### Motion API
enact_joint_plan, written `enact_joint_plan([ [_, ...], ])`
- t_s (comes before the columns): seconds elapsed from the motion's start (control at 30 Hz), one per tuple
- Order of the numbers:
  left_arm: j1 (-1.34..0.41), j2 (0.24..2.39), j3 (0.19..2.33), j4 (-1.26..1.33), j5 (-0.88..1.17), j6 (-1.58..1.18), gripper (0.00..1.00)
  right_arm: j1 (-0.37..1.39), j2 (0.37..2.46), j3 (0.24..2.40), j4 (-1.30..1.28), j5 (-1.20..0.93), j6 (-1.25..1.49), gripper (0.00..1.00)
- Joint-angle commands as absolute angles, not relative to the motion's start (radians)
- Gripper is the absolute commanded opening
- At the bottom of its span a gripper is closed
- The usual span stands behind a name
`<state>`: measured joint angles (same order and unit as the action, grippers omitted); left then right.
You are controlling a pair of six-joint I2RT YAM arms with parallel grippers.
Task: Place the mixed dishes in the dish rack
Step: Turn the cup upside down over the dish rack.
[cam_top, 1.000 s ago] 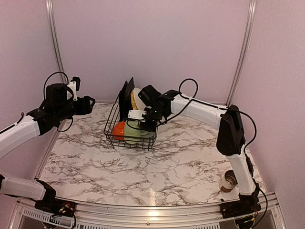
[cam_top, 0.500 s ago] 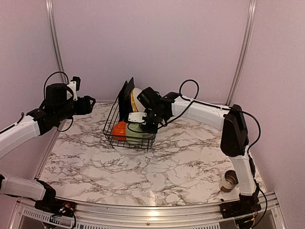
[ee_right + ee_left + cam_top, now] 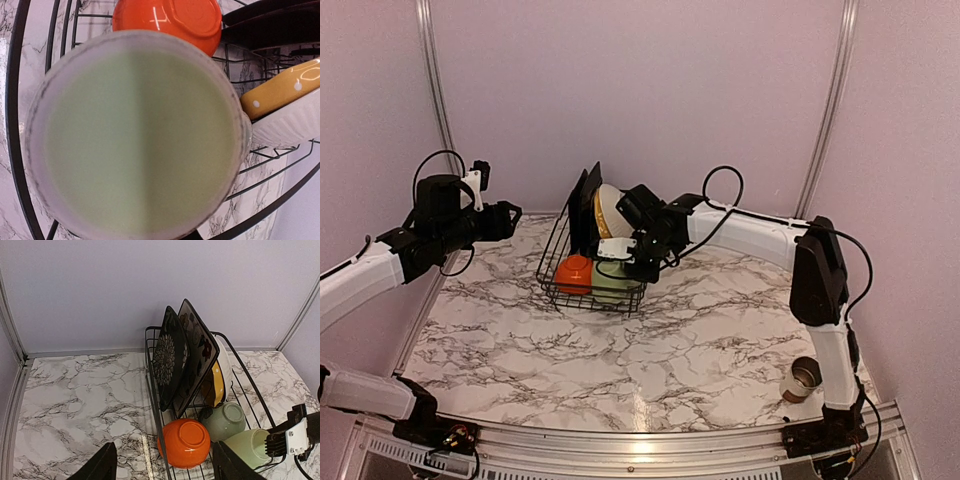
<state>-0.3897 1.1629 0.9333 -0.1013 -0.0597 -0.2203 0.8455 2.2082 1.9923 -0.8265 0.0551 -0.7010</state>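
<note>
The rack's front corner (image 3: pixel 614 291) by the orange bowl is below my right gripper, so it will move down slightly and release the pale green mug there.
The black wire dish rack (image 3: pixel 552 262) stands at the back middle of the table. In it two black flowered plates (image 3: pixel 172 352) stand upright, with the yellow dotted plate (image 3: pixel 217 384) and the white bowl (image 3: pixel 227 365) behind them. The pale green mug (image 3: pixel 610 284) lies at the rack's front right, and my right gripper (image 3: pixel 626 266) is shut on it. The mug's base fills the right wrist view (image 3: pixel 135 135) and hides the fingers. A small grey-green cup (image 3: pixel 225 421) sits upside down in the rack. My left gripper (image 3: pixel 165 472) is open and empty, left of the rack.
An orange bowl (image 3: pixel 574 272) lies upside down in the rack's front left corner. A small grey-brown cup (image 3: pixel 802 378) stands on the marble table by the right arm's base. Pink walls close the back and sides.
My right gripper has moved a little right and down into the rack with the mug, uncovering more of the orange bowl. The left arm has not moved.
</note>
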Motion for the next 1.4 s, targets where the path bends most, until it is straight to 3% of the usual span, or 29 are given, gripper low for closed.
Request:
enact_joint_plan([
  [0.0,-0.384,1.17,0.919,-0.078,-0.047,-0.213,0.67,0.848,2.173,1.974,-0.958,-0.086,-0.716,0.0],
  [0.3,-0.382,1.189,0.926,-0.08,-0.018,-0.208,0.68,0.843,2.136,1.917,-1.012,-0.148,-0.769,0.0],
  [0.63,-0.378,1.255,0.937,-0.08,0.07,-0.211,0.68,0.853,2.379,2.115,-1.084,-0.17,-0.724,0.0],
  [1.23,-0.378,1.319,0.965,-0.11,0.109,-0.21,0.67,0.815,2.191,2.001,-1.043,-0.081,-0.711,0.0],
  [1.27,-0.378,1.32,0.965,-0.11,0.108,-0.211,0.67,0.815,2.188,2.003,-1.04,-0.075,-0.711,0.01],
  [1.37,-0.378,1.321,0.966,-0.109,0.113,-0.21,0.67,0.814,2.194,2.01,-1.026,-0.047,-0.713,0.27],
])
